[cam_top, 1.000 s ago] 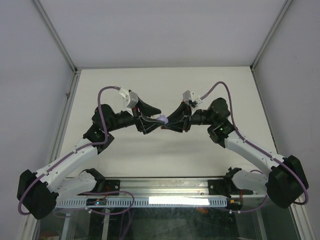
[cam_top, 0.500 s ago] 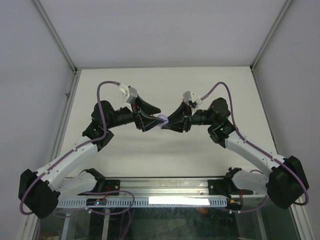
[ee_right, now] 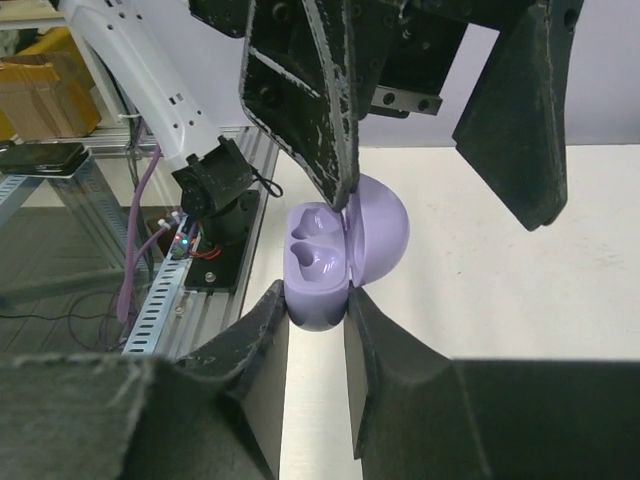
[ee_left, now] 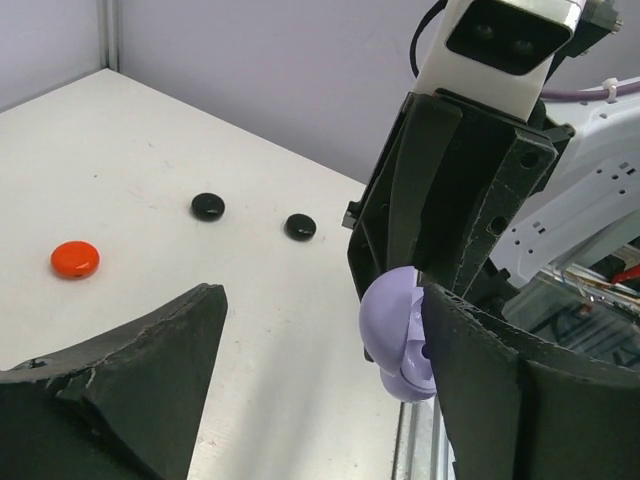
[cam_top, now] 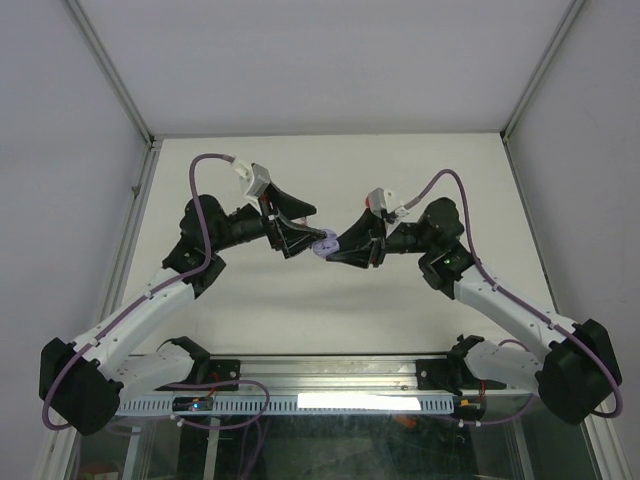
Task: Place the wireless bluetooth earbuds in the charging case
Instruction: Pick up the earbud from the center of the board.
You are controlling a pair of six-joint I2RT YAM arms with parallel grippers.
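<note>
My left gripper moves off the open charging case (ee_right: 320,270) next, turns its fingers downward and goes down to the white table, since the table lies below.
My right gripper (ee_right: 316,300) is shut on the base of the lavender charging case (ee_right: 320,270), held above the table mid-scene (cam_top: 323,245). The lid (ee_right: 380,235) is swung open, and both moulded wells are empty. My left gripper (ee_left: 322,300) is open, its jaws spread wide. One of its fingers (ee_right: 330,130) rests with its tip in the gap between lid and base. From the left wrist the charging case (ee_left: 395,325) shows pressed against that finger (ee_left: 480,380). The earbuds are out of view.
A small round red disc (ee_left: 75,259) and two small round black discs (ee_left: 208,206) (ee_left: 300,227) lie on the white table (ee_left: 150,150) beyond the left gripper. The aluminium rail and arm bases (cam_top: 320,385) run along the near edge.
The left jaws have spread wider and the left wrist has shifted slightly up and left. The right gripper has kept its hold on the case, edging a little lower.
</note>
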